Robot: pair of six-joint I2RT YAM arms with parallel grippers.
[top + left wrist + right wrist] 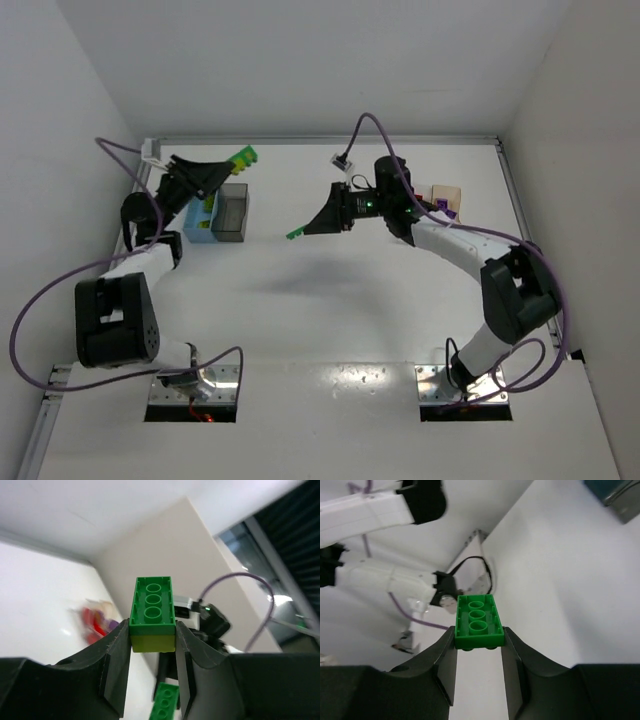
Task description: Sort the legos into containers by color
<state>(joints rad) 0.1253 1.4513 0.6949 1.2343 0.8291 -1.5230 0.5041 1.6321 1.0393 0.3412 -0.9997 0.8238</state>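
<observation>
The right gripper goes to the left in the top view over the dark grey bin [232, 212] next and releases the green brick, since that bin stands empty.
My left gripper [230, 168] is shut on a green brick stacked on a yellow-green one [243, 157], held in the air above the far left of the table. In the left wrist view the clump [152, 614] sits between the fingertips [152, 647]. My right gripper [308, 229] is shut on a flat green brick [296, 234], held above the table's middle; it shows in the right wrist view [477, 621] and in the left wrist view [167, 702]. A light blue bin [201, 221] and a dark grey bin [232, 212] stand side by side below the left gripper. A tan bin [445, 192] stands far right.
Purple pieces [448, 209] lie in the tan bin. Blurred red and purple bricks [96, 622] show in the left wrist view. The bins' corner [615, 495] shows at the top right of the right wrist view. White walls close the table on three sides.
</observation>
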